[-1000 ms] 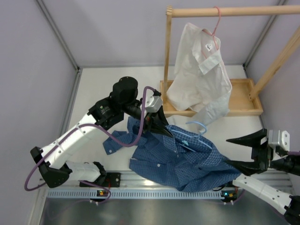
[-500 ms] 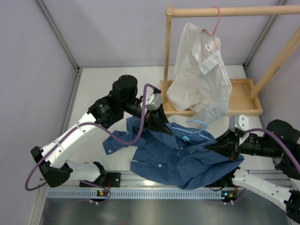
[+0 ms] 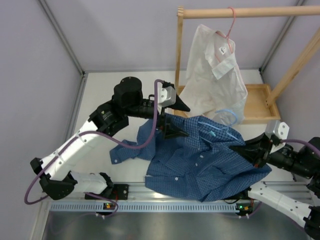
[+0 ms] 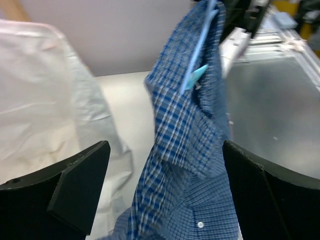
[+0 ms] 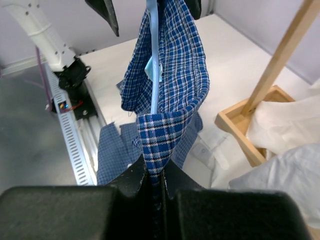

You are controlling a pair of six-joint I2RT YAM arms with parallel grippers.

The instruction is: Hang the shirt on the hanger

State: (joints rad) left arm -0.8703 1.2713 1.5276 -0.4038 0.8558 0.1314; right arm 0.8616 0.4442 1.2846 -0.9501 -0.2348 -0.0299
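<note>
The hanger is already inside the shirt's collar, so the right gripper needs to move up and outward next, hook the hanger over the rack's wooden bar (image 3: 239, 12) above and let go.
The blue checked shirt (image 3: 200, 162) hangs partly lifted above the table, one sleeve trailing to the left. The light blue hanger (image 3: 216, 131) runs inside its collar, with the hook (image 3: 227, 116) sticking out behind. My right gripper (image 3: 241, 148) is shut on a fold of the shirt (image 5: 165, 127) at its right shoulder; in the right wrist view that gripper (image 5: 156, 172) pinches the fabric right beside the hanger wire (image 5: 153, 60). My left gripper (image 3: 181, 118) stands open at the shirt's left shoulder. In the left wrist view the shirt (image 4: 185, 130) and hanger (image 4: 200, 50) hang ahead between the wide fingers of the gripper (image 4: 165, 150).
A white shirt (image 3: 212, 75) hangs on a pink hanger (image 3: 231, 25) from the wooden rack (image 3: 240, 12), just behind the blue shirt. The rack's wooden base tray (image 3: 257, 102) lies at the back right. A metal rail (image 3: 150, 206) runs along the near edge.
My right gripper came in from the right and shut on the shirt. My left gripper opened wide and let go. The shirt and hanger shifted up and to the right.
</note>
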